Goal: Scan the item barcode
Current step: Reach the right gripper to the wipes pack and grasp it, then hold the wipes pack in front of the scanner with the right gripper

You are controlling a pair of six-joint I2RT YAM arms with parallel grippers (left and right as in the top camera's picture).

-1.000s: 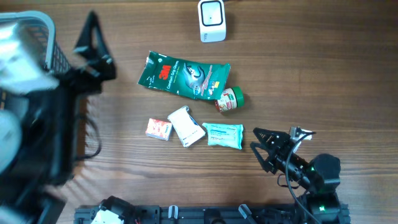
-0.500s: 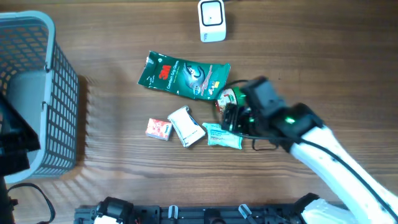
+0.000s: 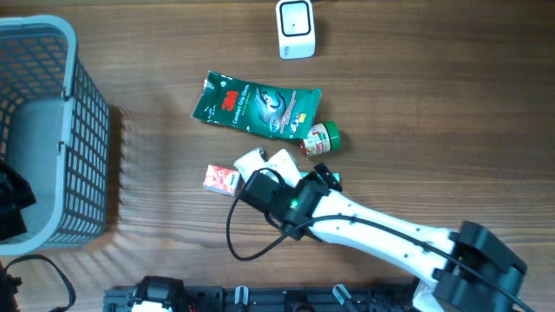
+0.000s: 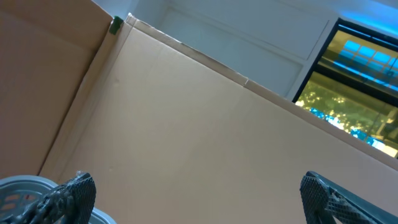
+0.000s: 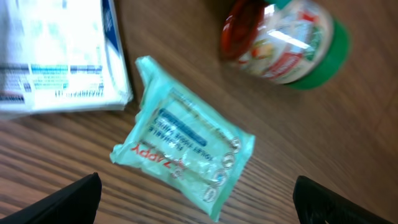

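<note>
I will next move my right gripper down onto the teal wipes packet [image 5: 186,155] with its fingers open, because the packet is lying flat and uncovered on the wood between them.
Several items lie mid-table: a green 3M pouch [image 3: 256,106], a green-lidded jar [image 3: 321,139], a white box [image 3: 251,160] and a small red box [image 3: 221,178]. A teal wipes packet [image 5: 186,155] lies flat on the wood; in the overhead view my right arm covers it. My right gripper [image 5: 199,205] hangs open just above the packet, one fingertip on each side and nothing held. The white box [image 5: 56,56] and jar [image 5: 283,40] lie beyond it. A white scanner [image 3: 296,28] stands at the far edge. My left gripper [image 4: 199,199] is open and empty, facing a beige wall.
A grey mesh basket [image 3: 82,130] stands at the left side of the table. A dark part of the left arm [image 3: 13,208] shows at the left edge beside it. The right arm [image 3: 381,230] stretches from the near right corner across to the items.
The right arm swung from the near right corner out over the items and now hangs over the teal packet. The left arm drew back from above the basket to the left edge.
</note>
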